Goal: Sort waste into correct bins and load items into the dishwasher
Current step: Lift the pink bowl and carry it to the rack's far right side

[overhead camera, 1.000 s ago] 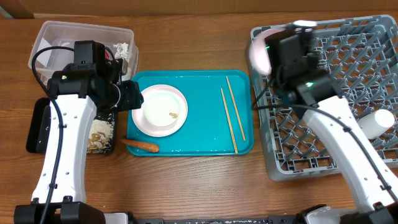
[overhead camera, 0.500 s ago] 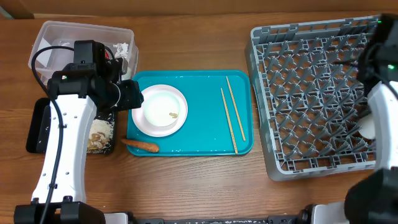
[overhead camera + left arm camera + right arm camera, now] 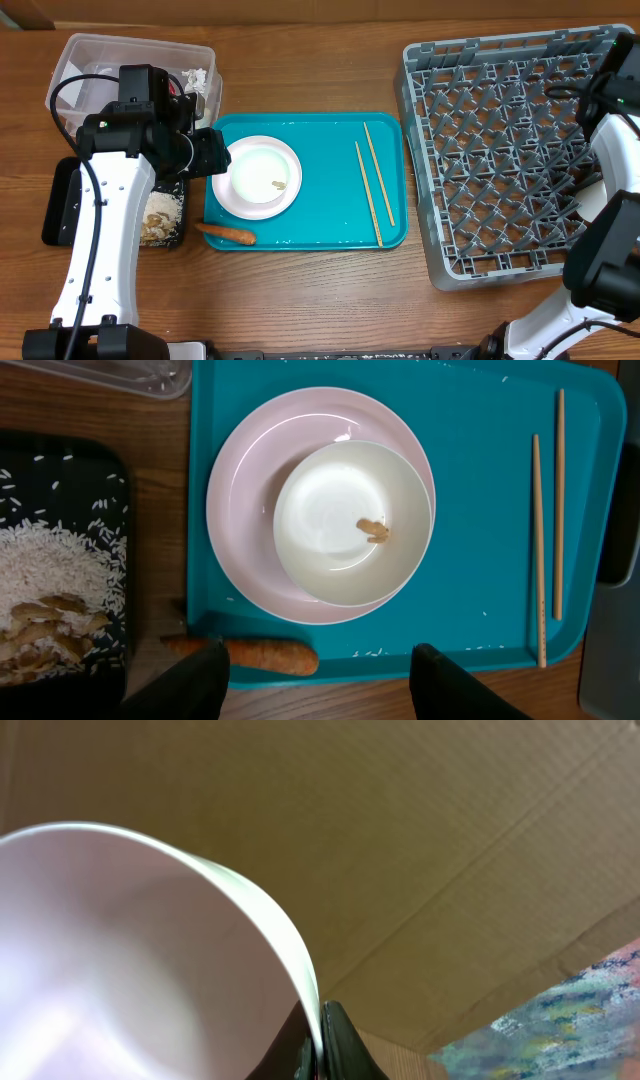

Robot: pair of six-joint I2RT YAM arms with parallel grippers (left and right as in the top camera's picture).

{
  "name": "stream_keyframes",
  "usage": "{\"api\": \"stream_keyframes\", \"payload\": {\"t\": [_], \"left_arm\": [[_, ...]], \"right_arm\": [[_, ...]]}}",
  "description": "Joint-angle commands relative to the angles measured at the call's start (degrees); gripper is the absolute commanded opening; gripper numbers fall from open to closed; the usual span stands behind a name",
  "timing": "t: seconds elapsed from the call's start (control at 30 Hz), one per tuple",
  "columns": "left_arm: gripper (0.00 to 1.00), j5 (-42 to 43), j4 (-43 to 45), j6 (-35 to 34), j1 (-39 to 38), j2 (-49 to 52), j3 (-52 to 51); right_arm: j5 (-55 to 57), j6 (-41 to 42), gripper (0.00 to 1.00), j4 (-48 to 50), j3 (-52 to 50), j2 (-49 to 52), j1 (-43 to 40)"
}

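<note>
The rack's wires stand open past a white dish, so my right gripper should next swing left in the overhead view and lower the bowl onto the rack's far part [image 3: 562,98].
A pale pink round plate [image 3: 262,177] sits on the teal tray's left side, also in the left wrist view [image 3: 240,510]. A small white bowl [image 3: 352,522] with a beige scrap [image 3: 375,531] stands on it. An orange carrot piece [image 3: 260,653] lies at the tray's front-left edge. Two chopsticks [image 3: 372,190] lie on the tray's right. My left gripper [image 3: 322,660] is open and empty above the plate's near edge. My right gripper [image 3: 322,1040] is shut on the rim of a white bowl [image 3: 130,950]. The right arm reaches out of the overhead view past the grey rack [image 3: 500,150].
The clear tub [image 3: 130,70] with tissue stands at the back left. The black tray [image 3: 60,460] beside the teal tray [image 3: 330,230] holds rice [image 3: 50,570] and scraps. The right wrist view shows cardboard behind the bowl. The right arm [image 3: 610,130] crosses the rack's right side.
My right arm has swung from the rack's left corner to the far right edge, carrying the white bowl. The left arm and the things on the tray have not moved.
</note>
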Motion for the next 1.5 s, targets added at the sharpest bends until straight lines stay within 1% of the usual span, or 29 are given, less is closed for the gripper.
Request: {"api": "stream_keyframes", "payload": {"t": [0.0, 0.13, 0.4, 0.7, 0.83, 0.9, 1.03, 1.1, 1.47], "left_arm": [[0.61, -0.3, 0.1, -0.9, -0.3, -0.7, 0.5], [0.61, -0.3, 0.3, -2.0, -0.3, -0.6, 0.5], [0.61, -0.3, 0.3, -1.9, -0.3, -0.6, 0.5], [0.61, -0.3, 0.3, -1.9, -0.3, -0.6, 0.5], [0.63, -0.3, 0.3, -1.9, -0.3, -0.6, 0.5], [0.64, -0.3, 0.3, -1.9, -0.3, -0.6, 0.5], [0.64, -0.3, 0.2, -1.9, -0.3, -0.6, 0.5], [0.64, -0.3, 0.2, -1.9, -0.3, -0.6, 0.5], [0.66, -0.3, 0.3, -1.9, -0.3, -0.6, 0.5]], "right_arm": [[1.9, -0.6, 0.04, 0.4, 1.2, 2.5, 0.2], [1.9, -0.6, 0.04, 0.0, 1.2, 5.1, 0.8], [1.8, 0.0, 0.04, -0.9, 1.2, 7.7, 4.5], [1.7, 0.3, 0.04, -1.2, -0.1, 8.5, 7.8], [2.4, 0.0, 0.05, 1.0, -0.1, 8.5, 7.9], [3.5, -2.4, 0.05, 4.4, -0.1, 8.5, 7.6], [4.3, -13.1, 0.05, 15.3, -0.1, 8.5, 6.8], [4.1, -15.9, 0.05, 18.5, -0.1, 8.6, 6.8], [3.0, -16.3, 0.04, 18.6, -0.1, 11.9, 5.4]]}}
